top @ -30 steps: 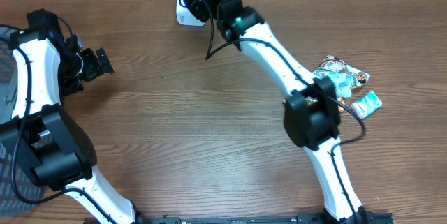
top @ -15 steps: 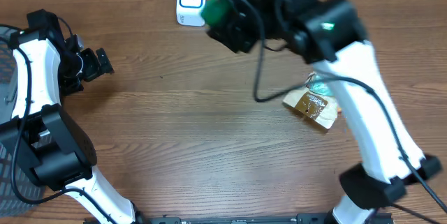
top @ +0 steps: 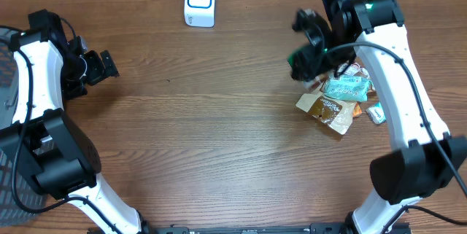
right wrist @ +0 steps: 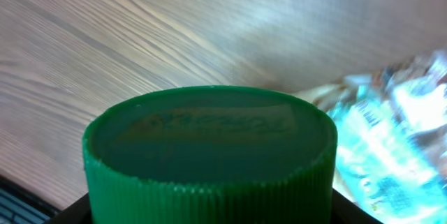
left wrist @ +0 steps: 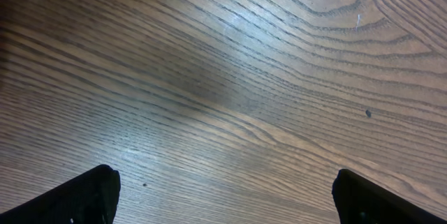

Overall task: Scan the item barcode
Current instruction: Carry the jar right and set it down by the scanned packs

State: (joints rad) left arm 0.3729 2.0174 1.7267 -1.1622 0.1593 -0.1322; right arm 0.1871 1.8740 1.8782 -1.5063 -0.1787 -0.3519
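Observation:
My right gripper lowers and releases the container (top: 300,59) next. Bare wood shows (top: 367,105) there beside the small teal packet, below the gripper and to its right in the overhead view.
A white barcode scanner (top: 199,1) with a blue-edged face stands at the back of the table. My right gripper (top: 309,53) hangs well to its right, over the far edge of a pile of snack packets, shut on a green-lidded container (top: 300,59). In the right wrist view the ribbed green lid (right wrist: 209,147) fills the lower frame between the jaws of the gripper (right wrist: 209,213). No barcode shows on it. My left gripper (top: 104,66) stays at the far left, open, with only bare wood between its fingers (left wrist: 77,199).
The snack packets (top: 346,87) lie at the right, with a brown packet (top: 327,110) in front and a small teal one (top: 376,114) beside it. In the right wrist view the teal packets (right wrist: 391,140) are right of the lid. A dark mesh basket (top: 6,110) sits at the left edge.
My right arm has swung away from the scanner, to the right and towards the front, carrying the green-lidded container over the snack packets. The left arm has not moved.

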